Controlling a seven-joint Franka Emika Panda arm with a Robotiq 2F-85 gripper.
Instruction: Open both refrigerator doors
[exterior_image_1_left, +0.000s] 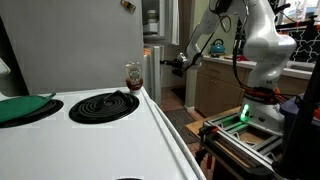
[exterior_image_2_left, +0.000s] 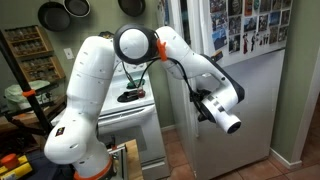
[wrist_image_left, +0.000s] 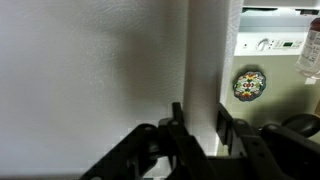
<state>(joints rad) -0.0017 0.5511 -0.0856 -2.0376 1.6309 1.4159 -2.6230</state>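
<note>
The lower door is only partly open, so my gripper needs to move away from the fridge's side next and swing the white vertical door handle (wrist_image_left: 207, 60) wider, then release it.
In an exterior view the tall grey fridge shows its two refrigerator doors: the upper one (exterior_image_2_left: 250, 25) covered in photos and the longer lower one (exterior_image_2_left: 245, 110). My gripper (exterior_image_2_left: 197, 100) is at the lower door's left edge, about halfway up. In the wrist view the gripper (wrist_image_left: 200, 108) is shut on a pale vertical strip (wrist_image_left: 205, 50), the door's edge or handle. One dark finger (wrist_image_left: 177, 118) sits on each side of the strip. The door's grey front (wrist_image_left: 90, 70) fills the left of that view. An exterior view from the stove shows the gripper (exterior_image_1_left: 178, 62) just past the fridge's front corner.
A white stove (exterior_image_1_left: 150, 125) with a black coil burner (exterior_image_1_left: 105, 104) stands right beside the fridge's plain side wall (exterior_image_1_left: 80, 45). A small jar (exterior_image_1_left: 133, 75) sits at its back corner. Wooden cabinets (exterior_image_1_left: 215, 90) stand behind the arm. A decorated plate (wrist_image_left: 249, 83) hangs on the wall.
</note>
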